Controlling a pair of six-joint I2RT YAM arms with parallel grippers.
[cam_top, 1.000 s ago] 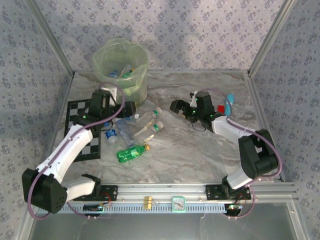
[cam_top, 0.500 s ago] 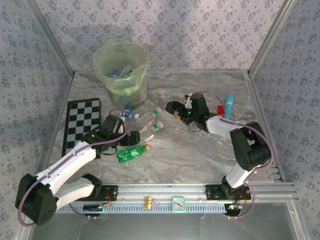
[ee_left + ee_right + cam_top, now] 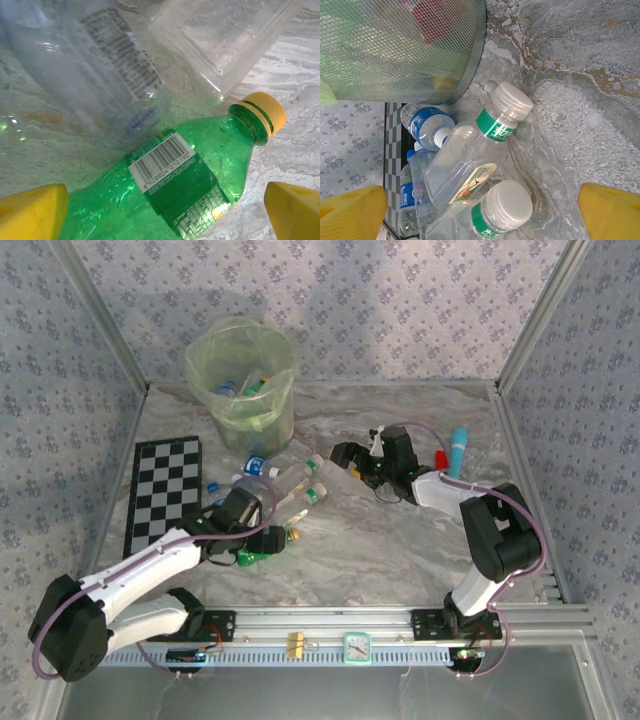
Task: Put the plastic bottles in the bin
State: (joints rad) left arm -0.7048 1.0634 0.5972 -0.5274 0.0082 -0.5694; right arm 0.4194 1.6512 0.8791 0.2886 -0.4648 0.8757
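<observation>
The left gripper will turn its fingers to sit squarely on both sides of the green bottle and lower them around its labelled body [image 3: 260, 557] [image 3: 175, 182], because the green bottle lies at an angle below the gripper.
A green bottle with a yellow cap [image 3: 200, 170] lies on the marble table, and my left gripper [image 3: 165, 210] stands open just above it with a yellow fingertip on either side. From above, that green bottle [image 3: 264, 557] is partly under the left gripper [image 3: 255, 540]. Beyond it lies a pile of clear bottles [image 3: 285, 485]. The right gripper [image 3: 338, 455] hangs open to the right of the pile, facing two clear bottles with white caps [image 3: 470, 160] and a blue-labelled one [image 3: 427, 125]. The bin [image 3: 240, 370] stands at the far left with bottles inside.
A black-and-white checkerboard [image 3: 165, 490] lies left of the pile. A cyan-and-white tube [image 3: 458, 450] and a small red block [image 3: 441, 458] sit at the right. The bin's mesh wall [image 3: 395, 45] stands close behind the pile. Metal frame rails edge the table.
My left arm has swung from beside the bin toward the near side and come down over the green bottle. The right gripper shifted slightly left, then stayed put.
</observation>
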